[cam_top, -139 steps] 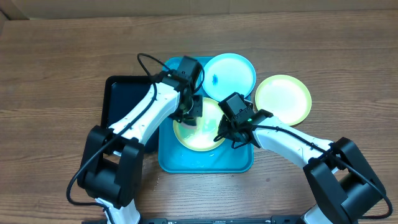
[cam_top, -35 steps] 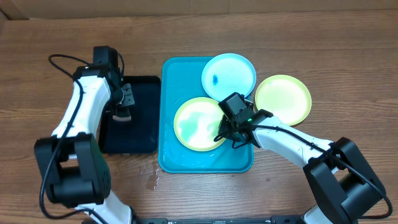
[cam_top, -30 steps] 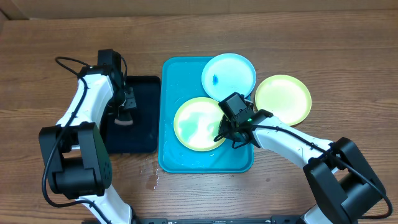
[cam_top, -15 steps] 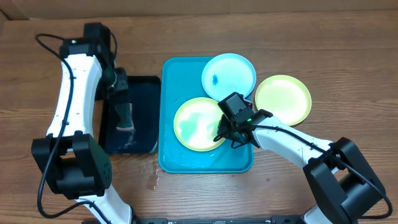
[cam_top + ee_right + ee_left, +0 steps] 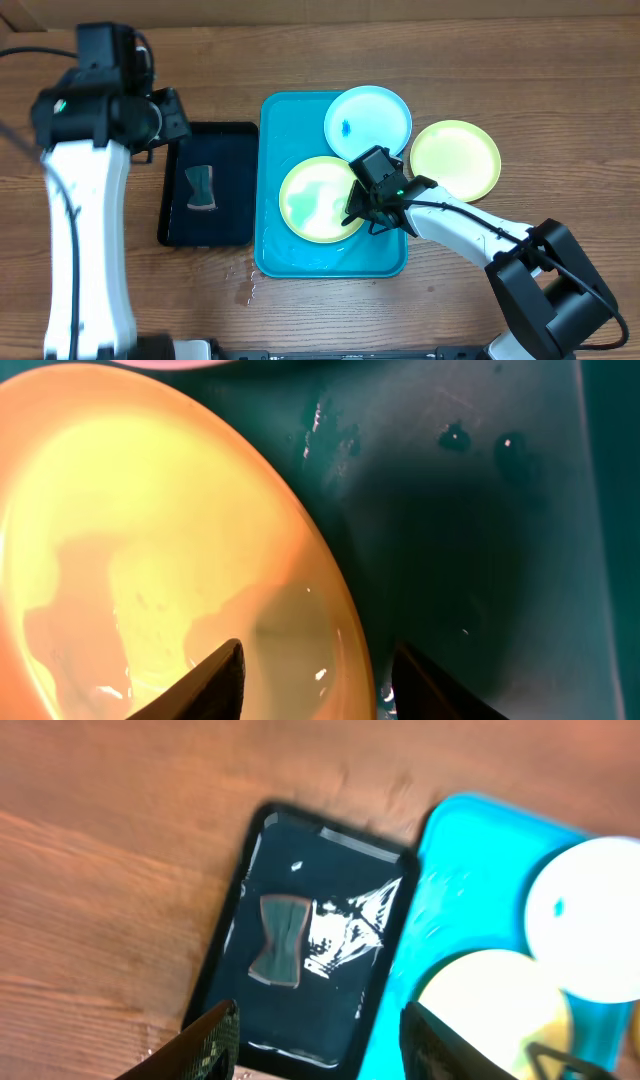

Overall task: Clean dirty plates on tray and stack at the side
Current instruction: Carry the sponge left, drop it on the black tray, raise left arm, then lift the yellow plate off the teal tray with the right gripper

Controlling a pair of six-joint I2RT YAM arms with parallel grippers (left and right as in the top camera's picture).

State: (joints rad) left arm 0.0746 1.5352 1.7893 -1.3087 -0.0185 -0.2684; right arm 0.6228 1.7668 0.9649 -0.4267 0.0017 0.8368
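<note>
I will keep my right gripper low and move it slightly toward the light blue plate (image 5: 370, 120), and then I will close it on the yellow-green plate's rim.
The turquoise tray (image 5: 385, 255) holds a yellow-green plate (image 5: 315, 200) with a wet, streaked centre. My right gripper (image 5: 358, 212) is at that plate's right rim; in the right wrist view the jaws (image 5: 315, 685) stand open astride the rim of the plate (image 5: 150, 530), not pinching it. A light blue plate (image 5: 370, 120) with a small blue smudge overlaps the tray's far right corner. A second yellow-green plate (image 5: 455, 160) lies on the table to the right. My left gripper (image 5: 170, 118) hangs high at the left, open and empty (image 5: 320, 1050).
A black tray (image 5: 230, 220) lies left of the turquoise one, wet, with a small dark sponge (image 5: 201, 187) lying in it; the left wrist view shows the sponge (image 5: 280, 927) too. Water drops (image 5: 245, 285) sit on the wooden table by the tray's front left corner.
My left gripper let go of the sponge in the black tray and rose up and away to the left. My right gripper opened at the plate's rim; that arm hardly moved.
</note>
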